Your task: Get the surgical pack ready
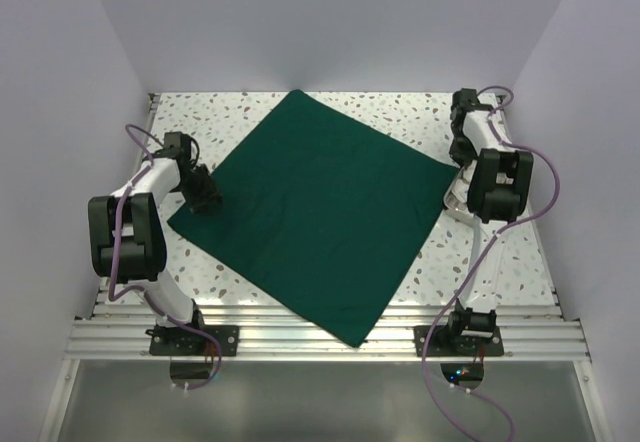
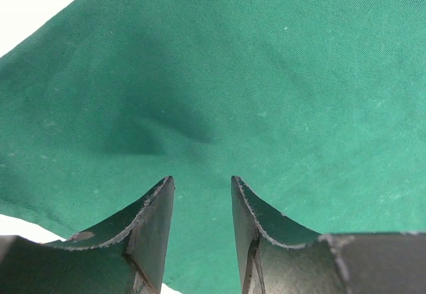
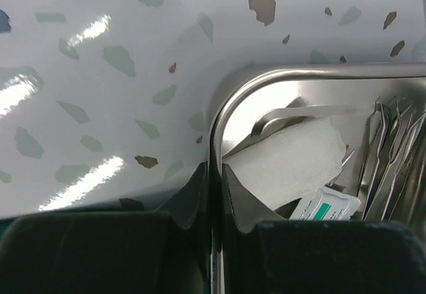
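Next, my right gripper lifts the steel tray [image 3: 279,74], then turns it across and lowers it onto the drape's flat, empty middle.
The surgical pack is a dark green cloth drape [image 1: 320,212] spread flat as a diamond across the table. My left gripper [image 1: 207,200] is at its left corner. In the left wrist view the gripper [image 2: 202,184] is open, with the drape [image 2: 266,74] lying under and between the jaws. My right gripper [image 1: 462,167] is off the drape's right corner. In the right wrist view it [image 3: 214,167] is shut on the rim of the steel tray [image 3: 279,74].
The tray [image 1: 452,200] sits on the speckled table, mostly hidden under my right arm. It holds a white gauze pad [image 3: 286,161], steel instruments [image 3: 386,147] and a small packet [image 3: 326,204]. White walls enclose the table on three sides.
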Robot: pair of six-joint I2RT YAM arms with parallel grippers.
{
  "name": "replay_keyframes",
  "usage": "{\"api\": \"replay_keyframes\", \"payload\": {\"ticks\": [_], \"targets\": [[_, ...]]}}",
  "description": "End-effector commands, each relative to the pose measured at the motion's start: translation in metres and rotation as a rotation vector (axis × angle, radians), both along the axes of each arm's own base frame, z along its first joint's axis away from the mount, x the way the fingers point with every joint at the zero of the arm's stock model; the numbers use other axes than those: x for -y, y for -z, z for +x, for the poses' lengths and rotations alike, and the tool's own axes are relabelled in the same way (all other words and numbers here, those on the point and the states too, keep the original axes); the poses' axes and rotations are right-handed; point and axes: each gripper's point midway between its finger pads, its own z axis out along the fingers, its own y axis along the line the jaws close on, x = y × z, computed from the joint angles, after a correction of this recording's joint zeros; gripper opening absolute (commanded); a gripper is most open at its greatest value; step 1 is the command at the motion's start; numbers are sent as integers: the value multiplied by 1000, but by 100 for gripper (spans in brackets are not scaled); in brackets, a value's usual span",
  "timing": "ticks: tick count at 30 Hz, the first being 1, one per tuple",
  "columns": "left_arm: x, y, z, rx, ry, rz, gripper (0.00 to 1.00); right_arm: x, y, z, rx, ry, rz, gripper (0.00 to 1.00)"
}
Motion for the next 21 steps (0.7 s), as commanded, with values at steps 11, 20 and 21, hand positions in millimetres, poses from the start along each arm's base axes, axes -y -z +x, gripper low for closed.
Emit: {"api": "replay_keyframes", "payload": {"ticks": [11, 20, 21], "targets": [[8, -5, 1, 33, 53, -14, 44, 4, -67, -38, 7, -62, -51, 0], [7, -6, 1, 37, 60, -9, 44, -58, -94, -30, 18, -230, -43, 0], [6, -6, 1, 38, 59, -8, 44, -68, -95, -29, 13, -256, -46, 0]]}}
